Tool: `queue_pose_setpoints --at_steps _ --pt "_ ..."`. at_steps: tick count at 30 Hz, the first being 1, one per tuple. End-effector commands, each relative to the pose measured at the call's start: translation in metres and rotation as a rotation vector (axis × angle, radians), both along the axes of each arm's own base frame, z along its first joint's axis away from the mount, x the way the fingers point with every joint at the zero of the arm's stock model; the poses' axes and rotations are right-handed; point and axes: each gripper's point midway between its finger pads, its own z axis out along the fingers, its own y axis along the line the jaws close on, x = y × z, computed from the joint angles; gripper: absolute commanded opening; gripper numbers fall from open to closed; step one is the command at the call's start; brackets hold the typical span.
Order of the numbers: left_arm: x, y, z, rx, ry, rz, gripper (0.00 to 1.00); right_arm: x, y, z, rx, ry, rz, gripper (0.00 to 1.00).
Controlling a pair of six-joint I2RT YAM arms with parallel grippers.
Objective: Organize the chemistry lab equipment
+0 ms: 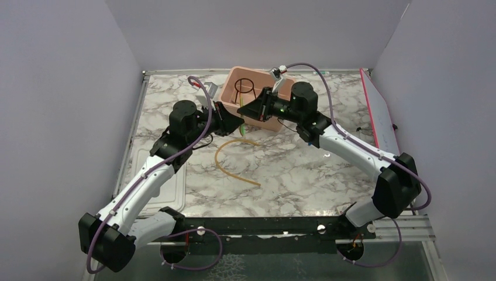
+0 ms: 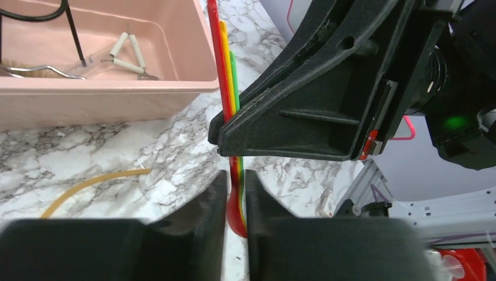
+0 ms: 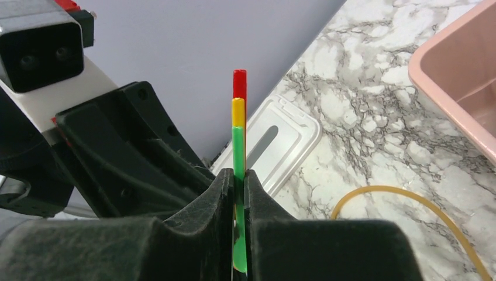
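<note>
My right gripper moves outward over the pink tub outward of it next, then down, and releases the rods. That tub already holds the tongs and ring stand.
A flat bundle of thin red, yellow and green rods [image 2: 227, 70] is held around the middle by my right gripper alone, just in front of the pink tub [image 1: 275, 123]. My left gripper [image 2: 236, 175] is opening around its rounded red end. My right gripper [image 3: 238, 174] is shut on the bundle of rods [image 3: 238, 146]; the yellow and red tips stick out beyond the green one. In the top view the left gripper [image 1: 230, 121] and right gripper [image 1: 248, 111] almost touch. The curved tan rubber tube [image 1: 233, 161] lies on the marble. The black wire ring stand [image 1: 244, 88] and silver tongs [image 2: 35, 71] are in the tub.
The tub also holds a wire triangle with white sleeves [image 2: 126, 54]. A flat white lid [image 1: 166, 190] lies at the left by my left arm. The silver and red piece just left of the tub is the camera mount on my left arm. A red-edged board [image 1: 381, 114] runs along the right side.
</note>
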Motion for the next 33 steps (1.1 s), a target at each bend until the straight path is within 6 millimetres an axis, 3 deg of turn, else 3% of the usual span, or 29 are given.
queue_pose_setpoints --at_steps 1,3,6,11,17,22,26,33 --pt "-0.004 0.005 0.014 -0.004 -0.044 0.010 0.38 0.008 0.003 0.008 -0.013 -0.034 -0.013 0.08" --pt "-0.002 0.010 0.018 0.015 -0.035 0.044 0.50 0.015 0.000 0.009 -0.044 -0.072 -0.040 0.05" --pt "0.001 0.025 0.020 0.060 -0.040 0.121 0.60 0.026 -0.003 0.011 -0.111 -0.157 -0.067 0.04" --pt "0.004 0.055 0.015 0.129 -0.082 0.259 0.64 0.059 -0.013 0.017 -0.264 -0.313 -0.127 0.04" --pt "0.010 0.086 0.000 0.217 -0.112 0.406 0.66 0.119 -0.040 -0.015 -0.439 -0.365 -0.172 0.05" --pt "0.017 0.102 -0.018 0.306 -0.118 0.470 0.66 0.162 -0.053 -0.060 -0.565 -0.402 -0.132 0.06" --pt "0.020 0.106 -0.034 0.356 -0.107 0.481 0.67 0.178 -0.052 -0.096 -0.663 -0.435 -0.013 0.07" --pt "0.024 0.107 -0.047 0.392 -0.096 0.483 0.67 0.175 -0.031 -0.134 -0.686 -0.406 0.224 0.13"
